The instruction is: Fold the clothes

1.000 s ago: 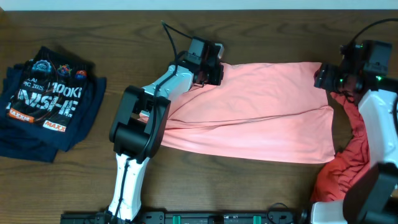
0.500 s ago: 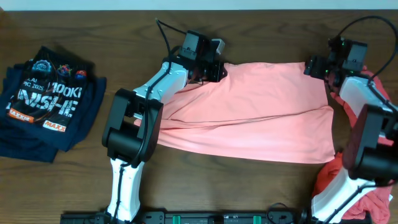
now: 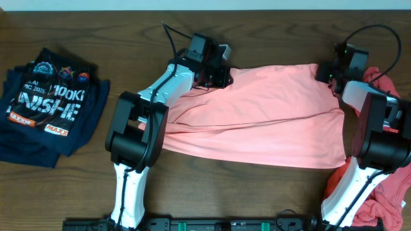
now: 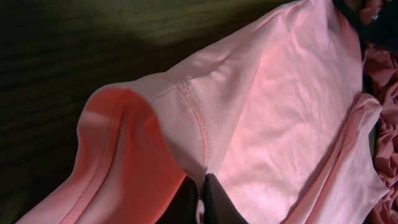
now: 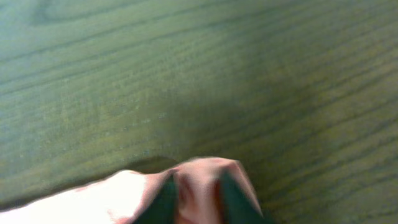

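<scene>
My left gripper carries the pinched seam back next and releases it close to the shirt's near edge, since that edge lies back from the gripper.
A salmon-pink shirt lies spread across the middle of the wooden table. My left gripper is at its far left corner, shut on the fabric. In the left wrist view the gripper pinches a seam of the shirt, which rises in a ridge. My right gripper sits at the shirt's far right corner. In the right wrist view that gripper has a bunched fold of the pink shirt between its dark fingers.
A folded navy printed T-shirt lies at the far left. A heap of red clothing sits at the right edge behind and below the right arm, and also shows as red cloth in the left wrist view.
The right gripper moved in to the shirt's far right corner and closed on it. The left gripper kept its hold and barely shifted.
</scene>
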{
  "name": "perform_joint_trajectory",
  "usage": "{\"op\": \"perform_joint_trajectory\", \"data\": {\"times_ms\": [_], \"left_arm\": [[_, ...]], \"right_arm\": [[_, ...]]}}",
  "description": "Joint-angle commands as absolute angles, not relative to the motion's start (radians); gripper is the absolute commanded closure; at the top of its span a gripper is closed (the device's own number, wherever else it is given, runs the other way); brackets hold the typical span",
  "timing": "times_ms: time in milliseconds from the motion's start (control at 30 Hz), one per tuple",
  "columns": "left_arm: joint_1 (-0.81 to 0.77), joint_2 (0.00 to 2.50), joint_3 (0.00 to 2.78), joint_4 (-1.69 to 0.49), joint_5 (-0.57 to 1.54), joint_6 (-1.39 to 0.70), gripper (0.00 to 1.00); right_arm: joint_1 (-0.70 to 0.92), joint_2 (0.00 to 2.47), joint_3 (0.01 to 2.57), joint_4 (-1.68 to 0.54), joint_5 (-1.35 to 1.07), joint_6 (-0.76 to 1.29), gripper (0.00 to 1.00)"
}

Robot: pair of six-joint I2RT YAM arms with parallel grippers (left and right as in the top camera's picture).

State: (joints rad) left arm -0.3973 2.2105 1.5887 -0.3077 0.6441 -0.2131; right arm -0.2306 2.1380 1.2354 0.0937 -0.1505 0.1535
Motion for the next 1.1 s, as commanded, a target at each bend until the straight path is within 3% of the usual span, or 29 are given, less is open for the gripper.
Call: {"op": "perform_joint_trajectory", "data": {"times_ms": [0,267,633,867,1067], "left_arm": [[-0.397,2.186,1.602,-0.313,0.638,-0.211,0.94],[-0.397,2.117,1.602,-0.453,0.644,-0.21,0.94],[-0.401,1.974,1.602,-0.842,0.643,-0.184,0.94],[-0.419,1.967,1.59,-1.076,0.636,-0.172,0.94],[-0.45,1.967,1.537,-1.107,0.627,-0.168,0.94]], "right_arm": [[-0.235,2.13,1.244,0.059,-0.154,0.171,0.99],[-0.287,1.91,1.244,-0.146,-0.152,0.171,0.99],[-0.303,1.566,1.243,-0.776,0.036,0.167,0.99],[-0.302,1.564,1.232,-1.029,0.156,0.167,0.99],[-0.303,1.565,1.196,-1.099,0.244,0.173,0.99]]}}
